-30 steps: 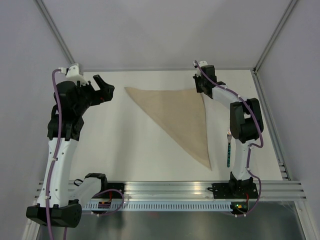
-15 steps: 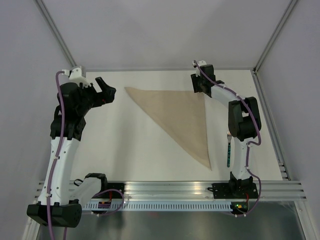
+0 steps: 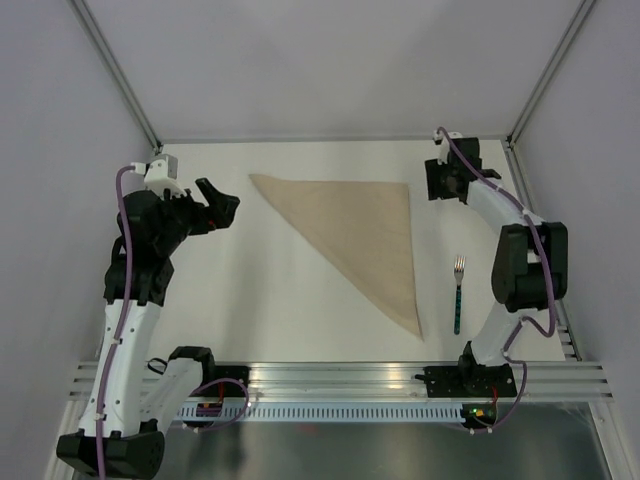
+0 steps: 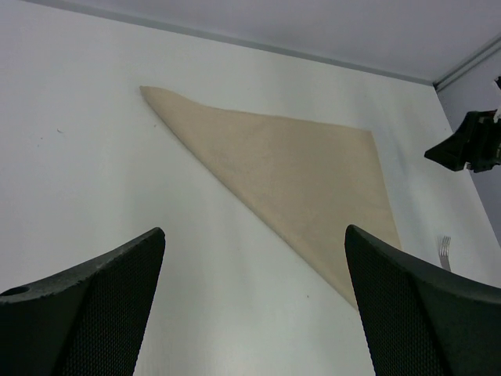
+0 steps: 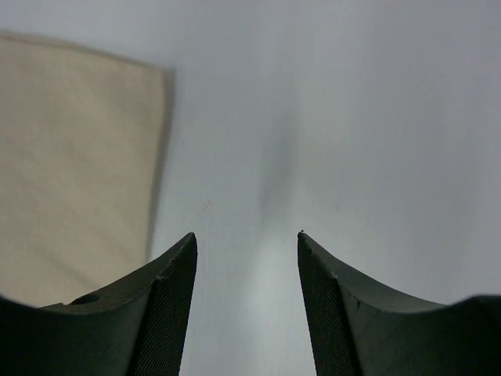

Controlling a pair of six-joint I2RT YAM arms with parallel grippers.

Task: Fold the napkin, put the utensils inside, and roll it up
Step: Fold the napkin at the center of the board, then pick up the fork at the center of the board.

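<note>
My right gripper moves back and down onto the fork's neck (image 3: 459,283) next, where the green handle begins, since the fork lies below it, nearer my base.
The beige napkin (image 3: 355,230) lies flat on the white table, folded into a triangle with corners at far left, far right and near right; it also shows as napkin (image 4: 282,168) and napkin (image 5: 74,164). The fork (image 3: 458,294), green handle toward me, lies on the table just right of the napkin's near corner; its tines (image 4: 445,249) peek in the left wrist view. My left gripper (image 3: 222,205) hovers open left of the napkin's far-left corner, holding nothing. My right gripper (image 3: 437,180) stands open and empty just right of the far-right corner.
Grey walls and metal frame posts close the table at the back and sides. A slotted aluminium rail (image 3: 340,385) with both arm bases runs along the near edge. The right arm's elbow (image 3: 528,270) rises right of the fork.
My right gripper has opened and let go of the napkin's far-right corner, then swung right, off the cloth. The fork is now uncovered by the arm. The left gripper drifted slightly nearer.
</note>
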